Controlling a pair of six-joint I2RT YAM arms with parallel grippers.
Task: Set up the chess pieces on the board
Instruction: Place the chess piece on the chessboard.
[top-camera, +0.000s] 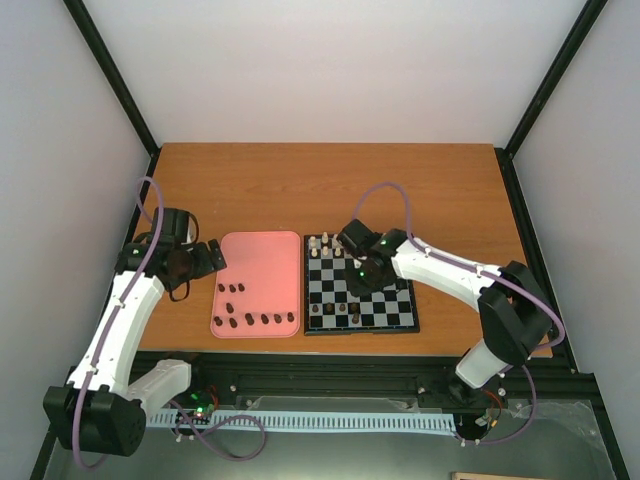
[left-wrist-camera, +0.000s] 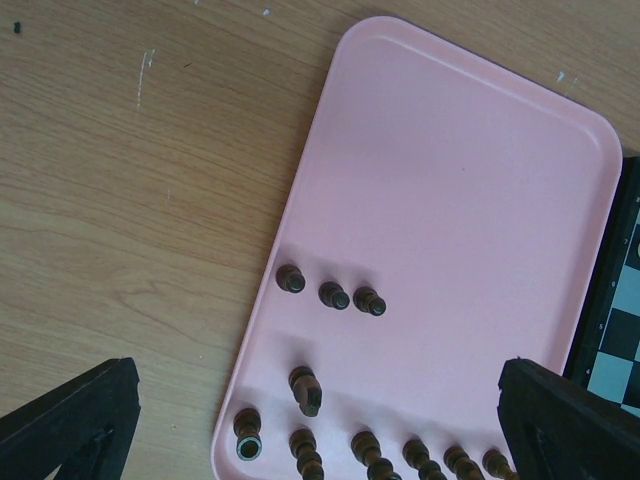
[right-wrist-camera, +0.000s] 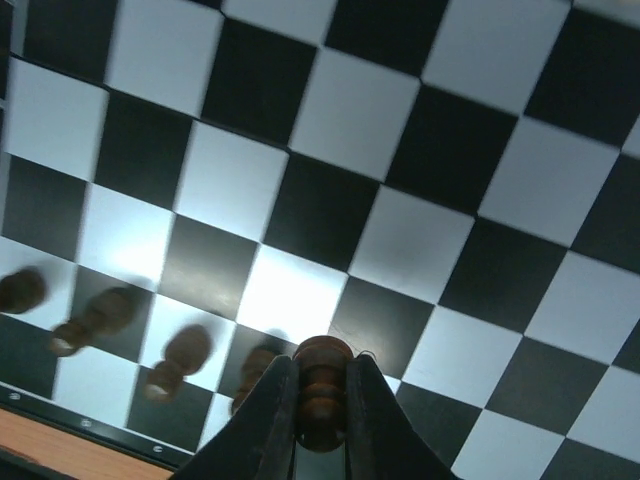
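The right gripper moves down and back next to release on the white square beside the near dark row (top-camera: 367, 308), since that square lies below and back of it.
The board (top-camera: 405, 318) lies right of centre on the table. My right gripper (top-camera: 362, 274) hangs over its middle, shut on a dark brown chess piece (right-wrist-camera: 322, 390) held above the squares (right-wrist-camera: 400, 240). Several dark brown pieces (right-wrist-camera: 178, 358) stand blurred along the board's near edge. Several more dark brown pieces (left-wrist-camera: 334, 295) stand on the pink tray (left-wrist-camera: 470, 200); they also show in the top view (top-camera: 262, 320). My left gripper (top-camera: 212, 257) is open and empty at the tray's left edge, its fingers (left-wrist-camera: 70, 425) wide apart.
Cream-white pieces (top-camera: 325, 243) stand in rows at the board's far edge. The pink tray (top-camera: 262, 262) lies just left of the board. Bare wooden table (top-camera: 330, 185) stretches behind both. Black frame posts and white walls enclose the table.
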